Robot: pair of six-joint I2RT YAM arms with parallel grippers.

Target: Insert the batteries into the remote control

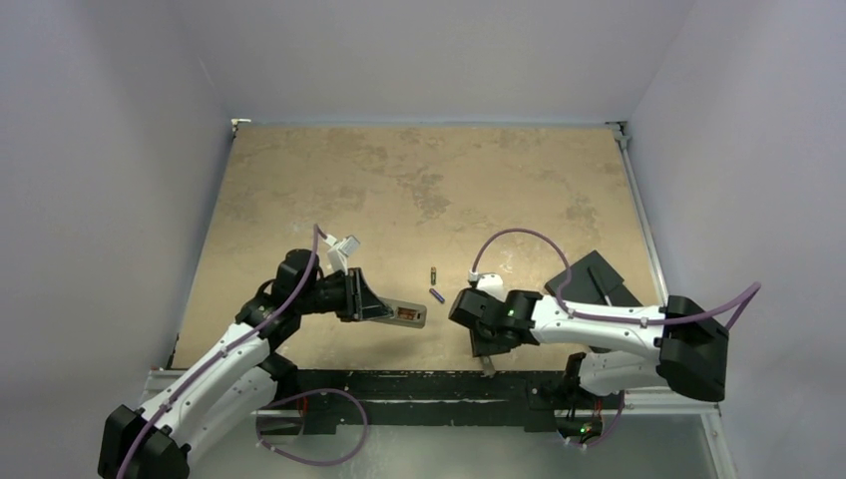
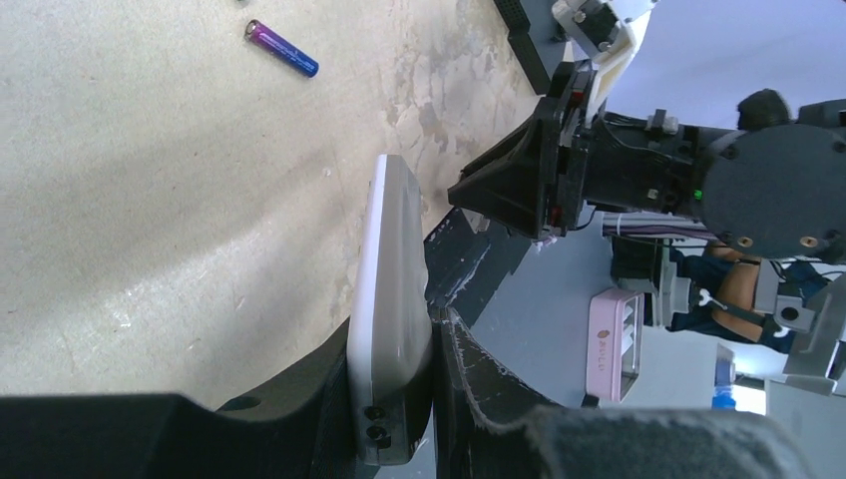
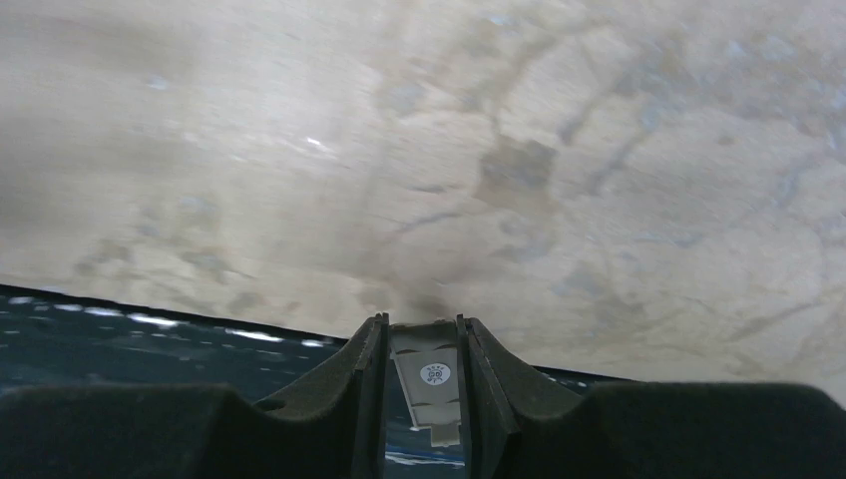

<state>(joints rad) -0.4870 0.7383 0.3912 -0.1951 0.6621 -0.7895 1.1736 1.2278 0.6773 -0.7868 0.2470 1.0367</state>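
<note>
My left gripper will next put the remote control down on the tabletop (image 1: 432,308) (image 2: 327,105) beside the purple battery and let go of it there, since the remote control's open battery hollow already faces up.
The remote control (image 1: 402,313) is slim and white, and its grey underside with the battery recess faces up. My left gripper (image 1: 382,308) is shut on one end of it and holds it well above the table. In the left wrist view the remote control (image 2: 391,269) stands edge-on between the fingers (image 2: 469,369). Two batteries lie on the table past its free end: a purple one (image 1: 437,295) (image 2: 282,49) and a dark one with a brassy end (image 1: 434,273). My right gripper (image 1: 485,351) (image 3: 422,339) points at the table's near edge, shut on a small flat grey cover piece (image 3: 429,384) (image 1: 487,365).
A flat black slab (image 1: 596,279) lies at the right, behind the right arm. The black rail along the table's near edge (image 1: 419,384) runs just under the right gripper. A pink box (image 2: 614,341) sits off the table.
</note>
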